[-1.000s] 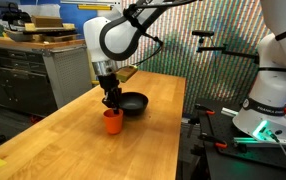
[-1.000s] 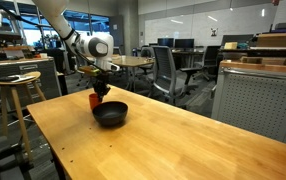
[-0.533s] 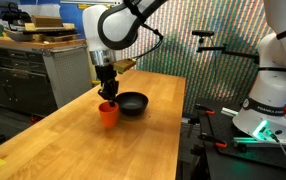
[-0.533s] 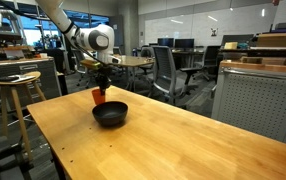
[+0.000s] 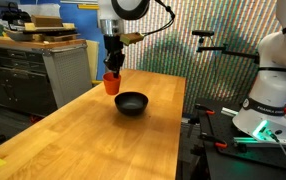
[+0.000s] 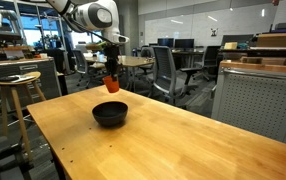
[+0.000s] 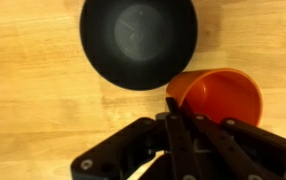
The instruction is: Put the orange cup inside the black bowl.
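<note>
My gripper shifts over the black bowl's bottom next, lowers the cup [image 5: 111,84] and releases the cup's rim. The bowl's bottom lies up and to the left of my gripper in the wrist view.
My gripper [image 5: 111,70] is shut on the rim of the orange cup [image 5: 111,84] and holds it in the air above the wooden table, beside and above the black bowl [image 5: 131,103]. In an exterior view the cup [image 6: 111,83] hangs well above the bowl [image 6: 110,113], near its far edge. In the wrist view the cup [image 7: 223,95] is pinched at its rim by the fingers [image 7: 180,118], open side up and empty. The bowl [image 7: 138,40] lies below, empty, off to one side of the cup.
The wooden table [image 5: 93,140] carries only the bowl. My own base [image 5: 268,95] stands past the table's edge. A grey cabinet [image 5: 28,70] with boxes is behind it. A stool [image 6: 11,95] and office chairs [image 6: 168,70] stand beyond the table.
The gripper has lifted the orange cup from the table beside the bowl to well above it. The bowl has not moved.
</note>
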`<state>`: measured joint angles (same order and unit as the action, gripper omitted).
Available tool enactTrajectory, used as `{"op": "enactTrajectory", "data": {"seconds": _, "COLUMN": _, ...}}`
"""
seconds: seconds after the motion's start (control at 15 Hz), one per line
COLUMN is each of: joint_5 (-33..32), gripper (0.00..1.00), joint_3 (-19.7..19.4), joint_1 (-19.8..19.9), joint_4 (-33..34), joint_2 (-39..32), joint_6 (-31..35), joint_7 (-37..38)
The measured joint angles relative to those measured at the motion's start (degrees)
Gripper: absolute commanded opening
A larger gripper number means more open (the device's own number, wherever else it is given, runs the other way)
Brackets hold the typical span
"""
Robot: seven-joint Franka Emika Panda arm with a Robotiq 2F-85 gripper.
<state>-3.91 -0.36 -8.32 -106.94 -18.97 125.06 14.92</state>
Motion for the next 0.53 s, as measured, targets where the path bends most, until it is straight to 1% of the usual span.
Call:
{"op": "enactTrajectory", "data": {"seconds": 0.2, "joint_5": -1.18, "gripper": 0.01, "joint_3": -1.4, "joint_1": 1.06, "joint_4": -3.09, "joint_2": 2.32, "joint_6": -0.74, "joint_7": 1.75}}
{"op": "enactTrajectory", "data": {"seconds": 0.53, "joint_5": -1.19, "gripper": 0.01, "joint_3": -1.63, "joint_1": 3.12, "joint_4": -7.97, "joint_2": 2.45, "joint_6": -2.0, "joint_7": 2.72}}
